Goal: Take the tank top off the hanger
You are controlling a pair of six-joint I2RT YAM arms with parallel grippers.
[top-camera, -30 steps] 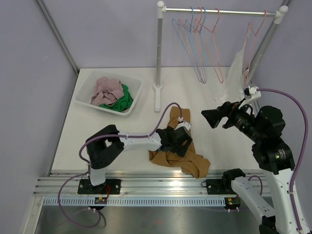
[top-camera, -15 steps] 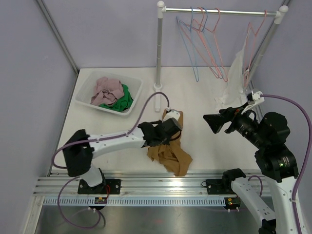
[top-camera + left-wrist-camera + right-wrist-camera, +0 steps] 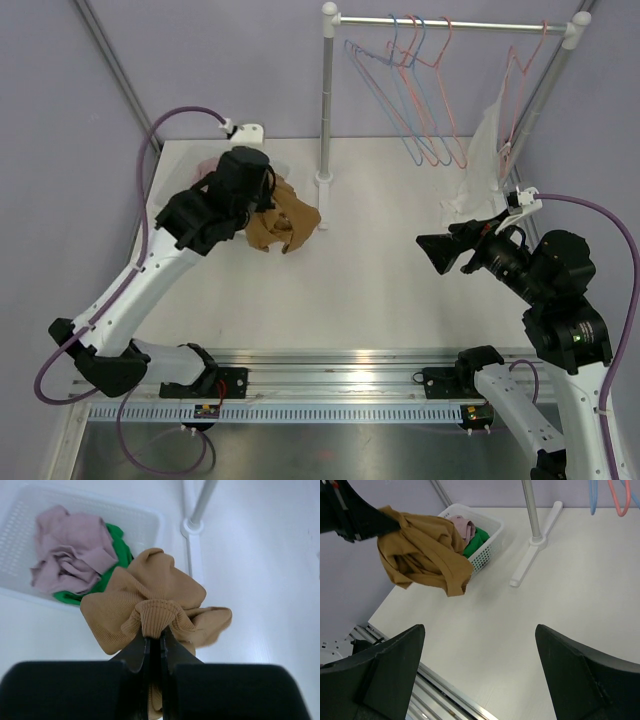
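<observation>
My left gripper moves outward over the white basket (image 3: 150,512) next, then lowers toward the pink and green cloths, since the tan ribbed garment dangles outside.
A white tank top (image 3: 487,135) hangs from a pink hanger (image 3: 520,70) at the right end of the rail, its hem bunched on the table. My left gripper (image 3: 262,205) (image 3: 155,635) is shut on a tan ribbed garment (image 3: 285,222) (image 3: 150,587) (image 3: 420,550), which dangles in the air just right of the white basket (image 3: 150,512). My right gripper (image 3: 432,250) (image 3: 480,628) hovers open over the table, left of and below the white tank top, with nothing between its fingers.
The basket (image 3: 487,545) holds a pink cloth (image 3: 70,550) and a green cloth (image 3: 117,555). The rack's white pole (image 3: 326,100) and foot (image 3: 192,527) stand right of it. Several bare hangers (image 3: 410,90) hang on the rail.
My left gripper shut on the tan garment, lifted it off the table's front and carried it up and left to the basket. The bare hangers swung. My right arm barely moved.
</observation>
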